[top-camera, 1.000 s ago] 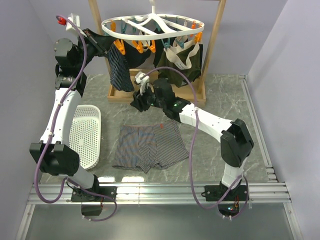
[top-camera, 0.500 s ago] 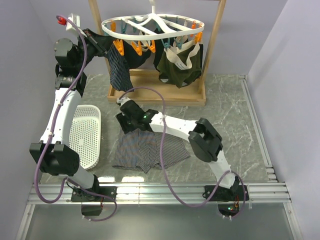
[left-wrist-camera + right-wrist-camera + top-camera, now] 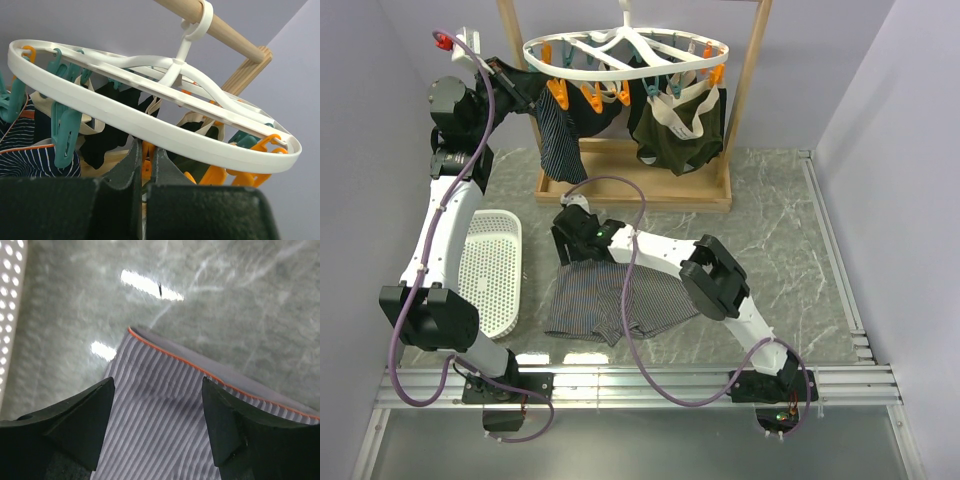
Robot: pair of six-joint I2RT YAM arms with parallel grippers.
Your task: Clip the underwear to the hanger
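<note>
The orange-edged waistband is still below the open fingers of my right gripper, just in from the underwear's corner by the basket, so I should lower my right gripper onto it there next.
The light grey striped underwear [image 3: 620, 295] lies flat on the table in front of the frame. My right gripper [image 3: 570, 247] hovers open over its upper left corner; in the right wrist view the striped cloth [image 3: 165, 410] with its orange-edged waistband fills the gap between the fingers of the gripper [image 3: 156, 385]. The white oval hanger [image 3: 625, 55] hangs from the wooden bar. My left gripper [image 3: 535, 98] is raised at the hanger's left side. In the left wrist view the gripper [image 3: 145, 150] is shut on an orange clip [image 3: 146, 167] just under the ring [image 3: 150, 120].
A wooden frame [image 3: 745, 90] carries the hanger. A dark olive pair [image 3: 680, 125] and a dark navy striped garment [image 3: 558, 140] hang clipped to it. A white perforated basket [image 3: 490, 270] stands left of the underwear, its edge visible in the right wrist view [image 3: 10, 300].
My right arm has swung from by the frame's base down and left, ending over the underwear's upper left corner. The left arm and hanger have not moved.
</note>
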